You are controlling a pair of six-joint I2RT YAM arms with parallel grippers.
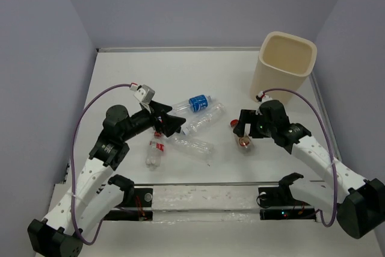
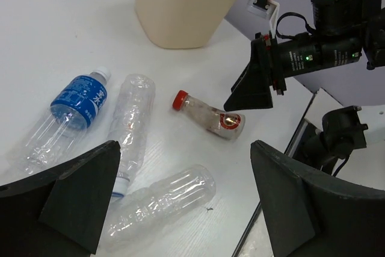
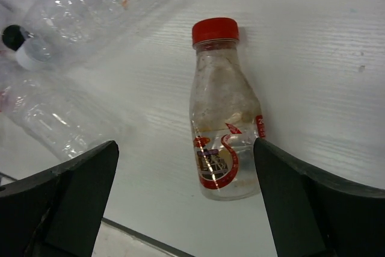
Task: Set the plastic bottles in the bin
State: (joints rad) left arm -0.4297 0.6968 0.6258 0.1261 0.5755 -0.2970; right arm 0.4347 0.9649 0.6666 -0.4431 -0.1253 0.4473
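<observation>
The red-capped bottle's middle [image 3: 225, 115] lies below my right gripper, off-center toward the right in the wrist view, so next I will lower my right gripper onto it, shifting that way.
Several plastic bottles lie on the white table. A blue-label bottle [image 1: 195, 103] [image 2: 75, 103] and two clear crinkled ones [image 1: 204, 118] [image 1: 191, 145] lie mid-table. A red-label bottle [image 1: 155, 151] lies below my left gripper [image 1: 172, 124]. That gripper [image 2: 186, 203] is open above the lower clear bottle [image 2: 162, 203]. My right gripper [image 1: 243, 127] [image 3: 186, 191] is open over a red-capped bottle [image 1: 242, 138] [image 3: 222, 112], whose base lies between the fingers, close to the right finger [image 3: 313, 203]. The cream bin [image 1: 287, 67] [image 2: 186, 4] stands upright at the back right.
Grey walls enclose the table on the left, back and right. A clear strip [image 1: 204, 200] runs along the near edge between the arm bases. The right arm [image 2: 319, 46] shows in the left wrist view, beside the bin.
</observation>
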